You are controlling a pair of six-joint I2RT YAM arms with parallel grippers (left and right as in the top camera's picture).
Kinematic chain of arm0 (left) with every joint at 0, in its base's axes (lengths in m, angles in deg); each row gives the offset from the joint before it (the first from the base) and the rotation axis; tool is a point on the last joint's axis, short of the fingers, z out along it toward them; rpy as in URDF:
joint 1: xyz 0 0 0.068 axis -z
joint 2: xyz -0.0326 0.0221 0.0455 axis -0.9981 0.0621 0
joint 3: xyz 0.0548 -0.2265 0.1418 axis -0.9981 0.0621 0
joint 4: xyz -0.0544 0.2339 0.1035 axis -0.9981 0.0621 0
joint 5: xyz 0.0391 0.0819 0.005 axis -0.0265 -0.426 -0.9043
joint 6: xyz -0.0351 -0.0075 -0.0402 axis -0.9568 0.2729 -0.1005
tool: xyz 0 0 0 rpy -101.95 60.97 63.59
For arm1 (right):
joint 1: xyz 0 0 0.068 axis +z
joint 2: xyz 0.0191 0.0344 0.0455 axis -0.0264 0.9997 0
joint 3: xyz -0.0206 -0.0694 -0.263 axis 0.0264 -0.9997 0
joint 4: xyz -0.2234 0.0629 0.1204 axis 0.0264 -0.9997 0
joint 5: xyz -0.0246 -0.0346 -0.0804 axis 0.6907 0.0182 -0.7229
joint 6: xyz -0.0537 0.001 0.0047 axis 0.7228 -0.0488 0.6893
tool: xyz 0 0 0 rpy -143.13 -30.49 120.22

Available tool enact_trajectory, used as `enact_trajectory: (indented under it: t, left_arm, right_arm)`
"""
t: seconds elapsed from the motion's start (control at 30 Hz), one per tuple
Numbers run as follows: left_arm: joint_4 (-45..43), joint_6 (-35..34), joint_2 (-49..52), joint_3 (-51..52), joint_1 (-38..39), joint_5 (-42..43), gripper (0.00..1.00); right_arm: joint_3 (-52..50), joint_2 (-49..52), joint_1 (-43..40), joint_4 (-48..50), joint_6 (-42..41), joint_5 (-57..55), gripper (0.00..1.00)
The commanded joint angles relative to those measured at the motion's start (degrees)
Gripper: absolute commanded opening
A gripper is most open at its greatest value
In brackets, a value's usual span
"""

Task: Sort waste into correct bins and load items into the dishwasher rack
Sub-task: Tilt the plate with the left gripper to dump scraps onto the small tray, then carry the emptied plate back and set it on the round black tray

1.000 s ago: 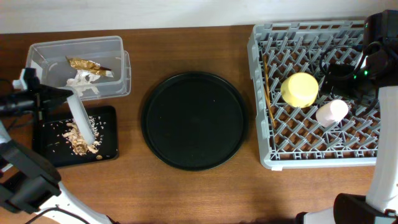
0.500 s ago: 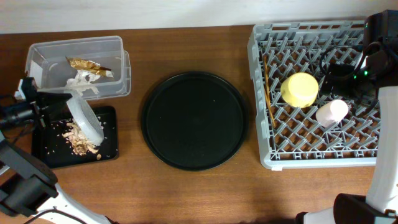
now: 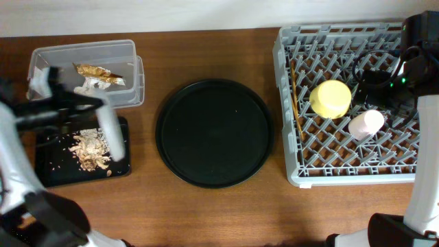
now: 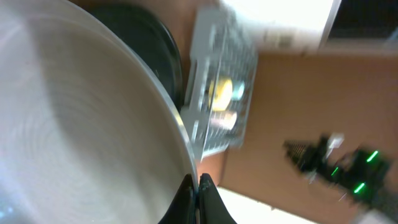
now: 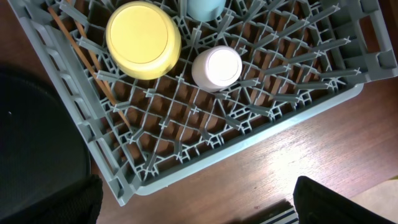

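Observation:
I should swing my left gripper away from the scraps, turn the plate (image 3: 112, 135) flat, lower it and release it on the round black tray (image 3: 217, 132), which is empty.
My left gripper (image 3: 96, 110) is shut on the rim of the pale grey plate (image 3: 112, 135), which hangs edge-on over the shallow black tray (image 3: 55, 171). Beige food scraps (image 3: 88, 148) lie in that tray. The left wrist view is blurred: the plate (image 4: 81, 124) fills its left side, and the fingertips of the gripper (image 4: 196, 186) pinch its edge. The clear tub (image 3: 127, 51) holds the gold wrapper (image 3: 96, 71) and white tissue (image 3: 91, 87). The yellow bowl (image 5: 143, 38), pink cup (image 5: 216, 67), light-blue cup (image 5: 205, 7) and chopsticks (image 5: 84, 56) sit in the dishwasher rack (image 5: 186, 169). My right gripper (image 5: 196, 205) is open and empty above the rack.
A large round black tray (image 3: 214, 132) lies between the bins and the rack (image 3: 288, 140). The right arm (image 3: 387, 86) hovers over the rack's right half. Bare wooden table runs along the front edge.
The left arm has swung the plate rightward and upward off the scraps, turning it from tilted to edge-on. The right arm has not moved.

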Motion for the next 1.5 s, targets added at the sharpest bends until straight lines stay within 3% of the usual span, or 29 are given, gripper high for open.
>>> enact_trajectory:
  t: [0.0,0.07,0.17,0.27,0.37,0.5,0.67,0.9,0.93,1.1,1.3,1.47]
  left_arm:
    - [-1.25,-3.5,-3.17,0.5,13.14,-6.34,0.01]
    - [-4.96,-5.81,-3.1,1.01,21.33,-9.92,0.01]
    - [-14.29,-15.98,-2.97,2.67,33.31,-19.34,0.01]
    - [-24.79,-30.18,-2.27,3.87,45.48,-39.17,0.01]
    - [-29.77,-36.44,-1.01,3.89,55.15,-56.96,0.01]
    - [-35.74,-40.02,2.99,3.89,64.35,-70.2,0.01]
    - [-41.7,-40.28,10.86,3.89,68.3,-70.47,0.01]
    - [-42.58,-42.38,16.44,3.89,69.42,-65.4,0.01]
    - [-42.53,-42.36,16.46,3.89,69.44,-64.65,0.03]
    - [-42.23,-42.1,16.46,3.89,69.53,-61.55,0.5]
    - [-39.32,-42.14,15.12,1.42,69.09,-60.04,0.55]
    - [-31.56,-42.16,7.39,-2.73,65.13,-68.3,0.56]
  right_arm:
    - [-0.11,-0.22,-0.24,-0.33,-0.48,-0.96,0.98]
    - [-0.11,-0.22,-0.24,-0.33,-0.48,-0.96,0.98]
    - [-0.11,-0.22,-0.24,-0.31,-0.48,-0.96,0.98]
    - [-0.11,-0.22,-0.24,-0.33,-0.5,-0.96,0.98]
    - [-0.11,-0.22,-0.24,-0.31,-0.48,-0.96,0.98]
    - [-0.11,-0.22,-0.24,-0.31,-0.48,-0.96,0.98]
    - [-0.11,-0.22,-0.24,-0.33,-0.48,-0.96,0.98]
    - [-0.11,-0.22,-0.24,-0.31,-0.48,-0.96,0.98]
    - [-0.11,-0.22,-0.24,-0.31,-0.48,-0.96,0.98]
    - [-0.11,-0.22,-0.24,-0.33,-0.48,-0.96,0.98]
    - [-0.11,-0.22,-0.24,-0.31,-0.48,-0.96,0.98]
    - [-0.11,-0.22,-0.24,-0.33,-0.48,-0.96,0.98]
